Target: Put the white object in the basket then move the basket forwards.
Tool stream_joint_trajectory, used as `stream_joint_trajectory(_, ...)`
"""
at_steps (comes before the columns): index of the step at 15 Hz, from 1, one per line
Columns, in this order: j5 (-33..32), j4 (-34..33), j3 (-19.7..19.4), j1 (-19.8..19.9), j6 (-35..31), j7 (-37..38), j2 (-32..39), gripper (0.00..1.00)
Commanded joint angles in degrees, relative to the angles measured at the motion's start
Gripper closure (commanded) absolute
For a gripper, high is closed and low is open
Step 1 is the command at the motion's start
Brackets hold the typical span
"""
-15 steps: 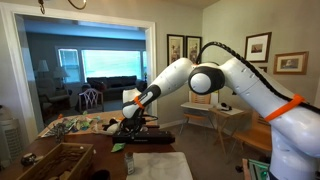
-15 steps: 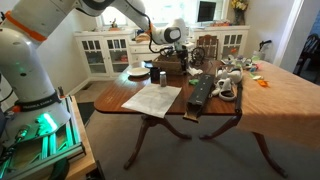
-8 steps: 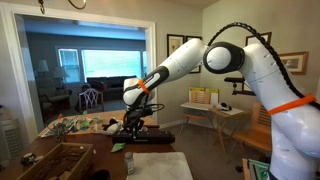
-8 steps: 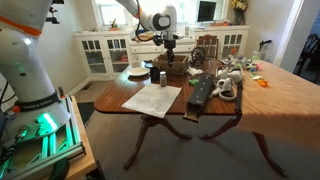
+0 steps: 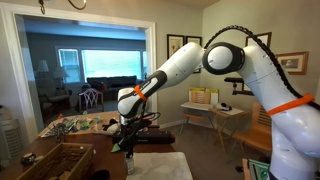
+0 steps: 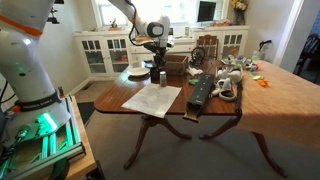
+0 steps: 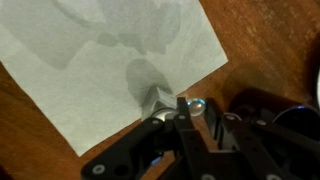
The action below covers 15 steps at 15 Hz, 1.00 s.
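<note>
The gripper moves outward with a turn next, off the paper's edge and over to the black mug, where it should let go.
The brown wicker basket (image 5: pixel 60 158) lies at the near left of the wooden table; it also shows in an exterior view (image 6: pixel 176 66) just beyond my gripper. My gripper (image 5: pixel 126 146) (image 6: pixel 156 68) hangs low over the table beside the basket, at the edge of a white paper sheet (image 5: pixel 160 165). In the wrist view the fingers (image 7: pixel 185 108) are drawn together, with a small pale white object (image 7: pixel 152 95) at their tips, over the corner of the paper (image 7: pixel 90 50).
A black keyboard-like slab (image 5: pixel 152 137) (image 6: pixel 200 92) lies beyond the paper (image 6: pixel 152 98). A white plate (image 6: pixel 137 72) sits near the table's far corner. Clutter and a colourful cloth (image 5: pixel 70 125) cover the far end of the table. White cabinets (image 6: pixel 105 50) stand behind.
My arm swung sideways at about the same height to a spot beside the basket at the paper's edge. The basket has not moved.
</note>
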State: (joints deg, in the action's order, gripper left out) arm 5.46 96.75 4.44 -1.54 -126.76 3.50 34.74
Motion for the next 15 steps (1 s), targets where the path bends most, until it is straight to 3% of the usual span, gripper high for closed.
stream_joint_trajectory(1, -0.2, -4.1, 2.7, -1.3, 4.0, -7.1, 3.9, 0.94)
stream_joint_trajectory(9, -8.9, -16.0, 4.0, -7.4, 18.1, -18.2, 8.3, 0.94)
stream_joint_trajectory(12, -14.6, -21.9, 3.6, -9.5, 18.1, -22.7, 12.1, 0.94)
stream_joint_trajectory(15, -16.4, -26.1, 4.0, -10.2, 16.4, -25.4, 15.7, 0.94)
